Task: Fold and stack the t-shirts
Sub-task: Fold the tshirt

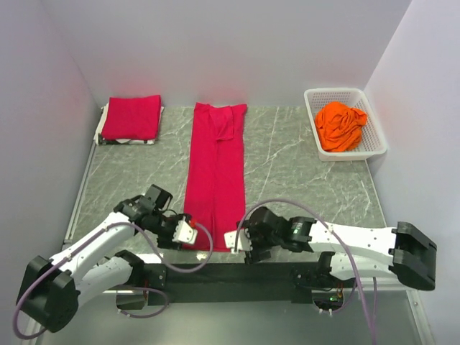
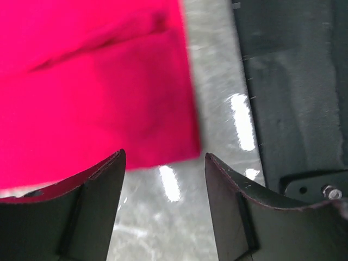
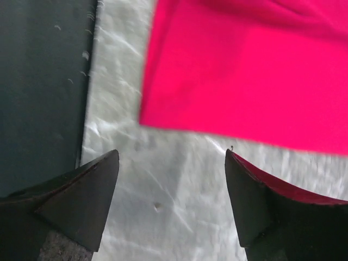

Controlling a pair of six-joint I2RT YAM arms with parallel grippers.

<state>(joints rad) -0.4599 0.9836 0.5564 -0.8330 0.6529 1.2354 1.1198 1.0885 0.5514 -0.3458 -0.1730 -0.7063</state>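
My right gripper will lower and shift toward my left gripper onto the t-shirt hem's corner point(image 3: 150, 118), since its open fingers are short of that corner.
A crimson t-shirt point(image 1: 215, 172) lies flat on the marble table as a long narrow strip running from front to back. My left gripper point(image 1: 189, 231) sits at its near left corner and my right gripper point(image 1: 240, 241) at its near right corner. In the left wrist view the gripper point(image 2: 165, 157) is open, with the shirt's hem point(image 2: 109, 109) just beyond the fingertips and bare table between them. The right gripper point(image 3: 171, 155) is open too, the hem point(image 3: 244, 76) lying ahead of it. A folded crimson t-shirt point(image 1: 131, 118) rests at the back left. An orange t-shirt point(image 1: 340, 126) lies crumpled in a basket.
The white lattice basket point(image 1: 334, 91) stands at the back right. White walls close in the table on the left, back and right. The black mounting bar point(image 1: 215, 273) of the arms runs along the near edge, close behind both grippers.
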